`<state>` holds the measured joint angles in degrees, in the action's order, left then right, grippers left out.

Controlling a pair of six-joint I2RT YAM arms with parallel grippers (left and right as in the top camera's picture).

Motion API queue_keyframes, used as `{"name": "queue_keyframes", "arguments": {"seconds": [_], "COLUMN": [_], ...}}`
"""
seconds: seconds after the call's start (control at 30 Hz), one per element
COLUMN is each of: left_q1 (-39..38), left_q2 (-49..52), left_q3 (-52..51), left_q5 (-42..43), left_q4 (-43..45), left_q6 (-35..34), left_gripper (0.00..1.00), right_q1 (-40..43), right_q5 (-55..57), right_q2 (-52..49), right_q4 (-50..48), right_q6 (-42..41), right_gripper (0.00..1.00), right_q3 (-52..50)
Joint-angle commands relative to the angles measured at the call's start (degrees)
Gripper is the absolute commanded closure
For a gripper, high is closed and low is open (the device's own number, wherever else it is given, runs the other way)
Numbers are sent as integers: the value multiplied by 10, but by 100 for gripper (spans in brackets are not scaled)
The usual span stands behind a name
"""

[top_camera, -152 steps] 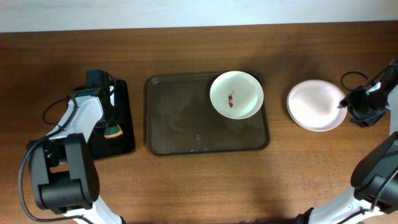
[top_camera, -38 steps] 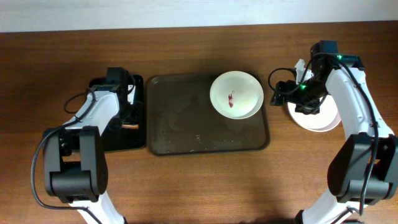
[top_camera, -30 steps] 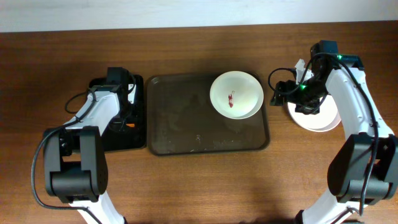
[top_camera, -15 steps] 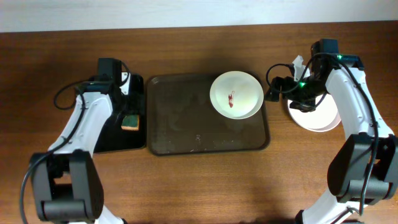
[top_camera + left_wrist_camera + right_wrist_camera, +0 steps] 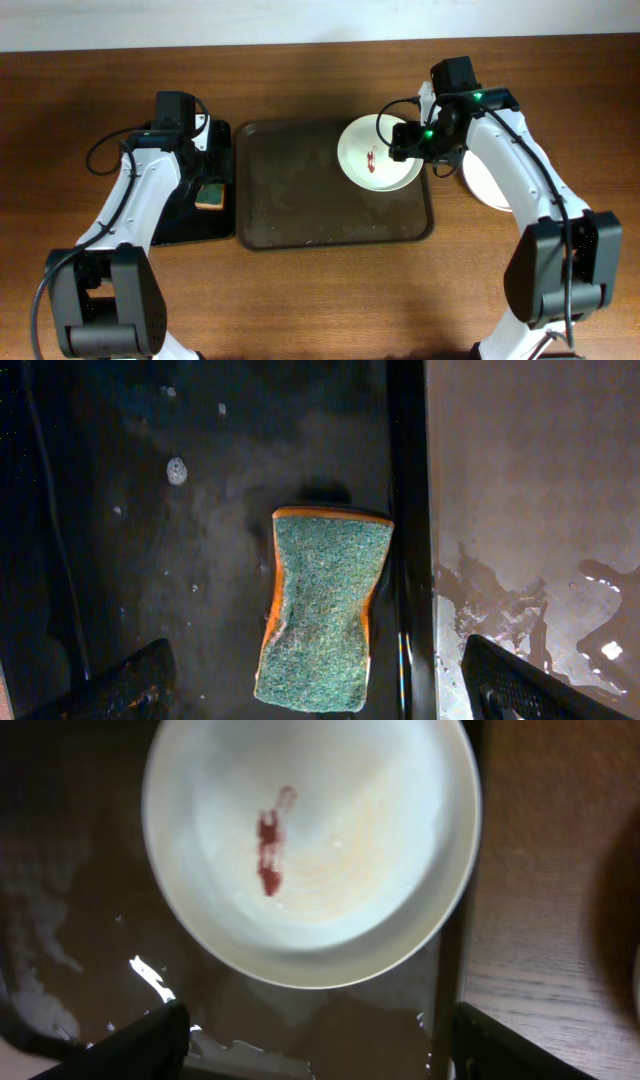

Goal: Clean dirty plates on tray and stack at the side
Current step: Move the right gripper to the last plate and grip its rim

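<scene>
I need to move my left gripper down next onto the green sponge's narrow middle in the black holder, as it is still below my spread fingers.
A white plate with a red smear sits in the far right corner of the brown tray. My right gripper hovers open above the plate's right rim. In the right wrist view the plate fills the upper middle of the frame, and the right gripper holds nothing over the wet tray. The stack of clean white plates lies right of the tray, partly hidden by the right arm. A green sponge rests on the black holder. My left gripper is open, its fingers apart from the sponge.
The tray's raised right rim stands between the plate and the bare wooden table. The black holder's rim borders the brown tray, which is wet. Both arms' cables loop over the table's far side.
My left gripper has opened, let go of the sponge and drawn back from it. My right arm has swung left from the clean stack to above the dirty plate.
</scene>
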<state>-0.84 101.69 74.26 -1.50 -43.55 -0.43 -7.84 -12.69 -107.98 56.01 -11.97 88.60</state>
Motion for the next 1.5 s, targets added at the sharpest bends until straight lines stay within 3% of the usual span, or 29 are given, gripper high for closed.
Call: {"name": "queue_keyframes", "arguments": {"seconds": [0.0, 0.33, 0.7, 0.97, 1.1, 1.47], "left_q1": [-2, -2, -2, -2, -2, -3], "left_q2": [-4, -4, -4, -4, -4, -4], "left_q3": [0, 0, 0, 0, 0, 0], "left_q5": [7, 7, 7, 7, 7, 7], "left_q4": [-1, -2, -2, -2, -2, -2], "left_q6": [0, 0, 0, 0, 0, 0], "left_gripper": [11, 11, 11, 11, 12, 12], "right_q1": [-2, -1, -4, -18, -35, -102], "right_q5": [23, 23, 19, 18, 18, 17], "right_q2": [-41, -100, -145, -149, -149, -149], "right_q4": [1, 18, 22, 23, 23, 8], "right_q6": [-81, -203, -220, -213, -198, -200], "right_gripper": [26, 39, 41, 90, 96, 96], "right_q3": [-2, -2, -3, -3, -3, -3]}}
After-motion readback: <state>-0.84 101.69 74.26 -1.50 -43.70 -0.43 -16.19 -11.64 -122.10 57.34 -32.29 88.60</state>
